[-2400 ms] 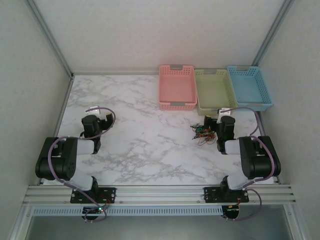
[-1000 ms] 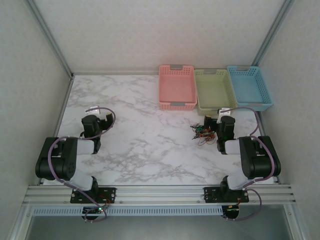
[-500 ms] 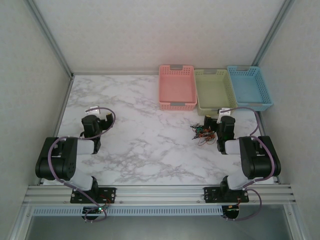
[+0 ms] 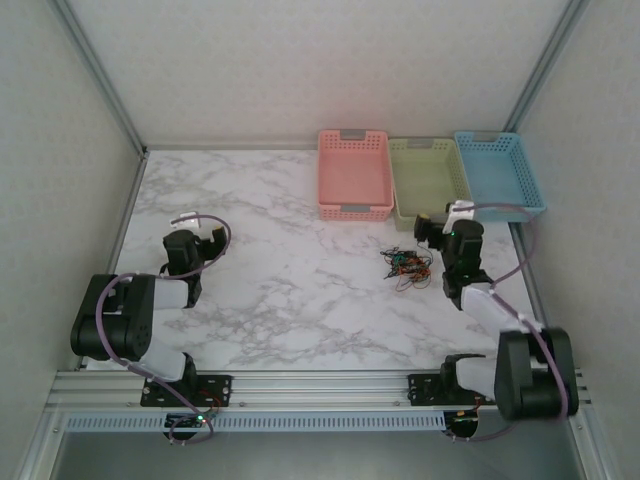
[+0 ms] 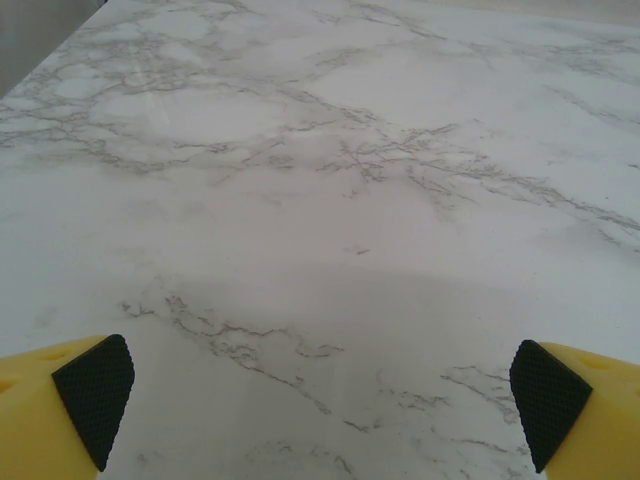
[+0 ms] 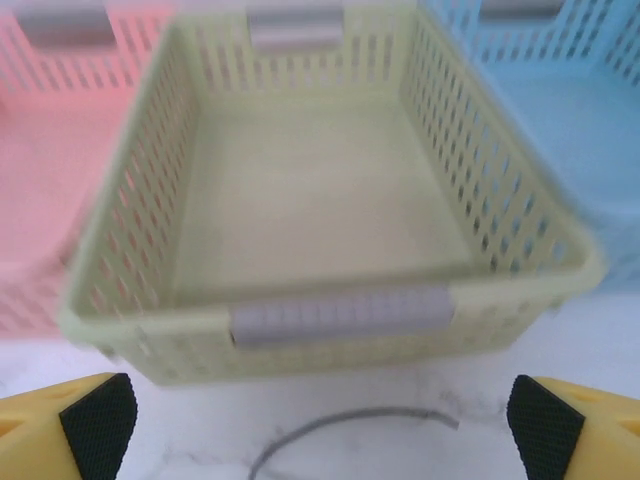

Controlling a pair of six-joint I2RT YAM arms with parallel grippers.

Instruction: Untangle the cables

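Observation:
My right gripper reaches outward next and lowers the open fingers astride the thin side where green and blue baskets meet (image 4: 463, 172) (image 6: 508, 128).
The cables (image 4: 405, 267) lie in a small tangle of thin black, green and red wires on the marble table, right of centre. My right gripper (image 4: 430, 230) hovers just behind and to the right of the tangle, facing the baskets. In the right wrist view my right gripper (image 6: 322, 430) is open, and one thin dark cable end (image 6: 340, 422) curves on the table between its pads (image 6: 100, 425). My left gripper (image 4: 213, 238) rests at the table's left, far from the cables. In the left wrist view my left gripper (image 5: 320, 405) is open over bare marble.
Three baskets stand in a row at the back right: pink (image 4: 354, 209), green (image 4: 398, 180) and blue (image 4: 533, 190). The green basket (image 6: 340, 315) is close in front of the right gripper, with the pink basket (image 6: 40, 150) and the blue basket (image 6: 600, 120) beside it.
The right arm has stretched forward, its elbow swinging toward the near right corner, and its gripper moved a little toward the green basket. The left arm and cables stay put.

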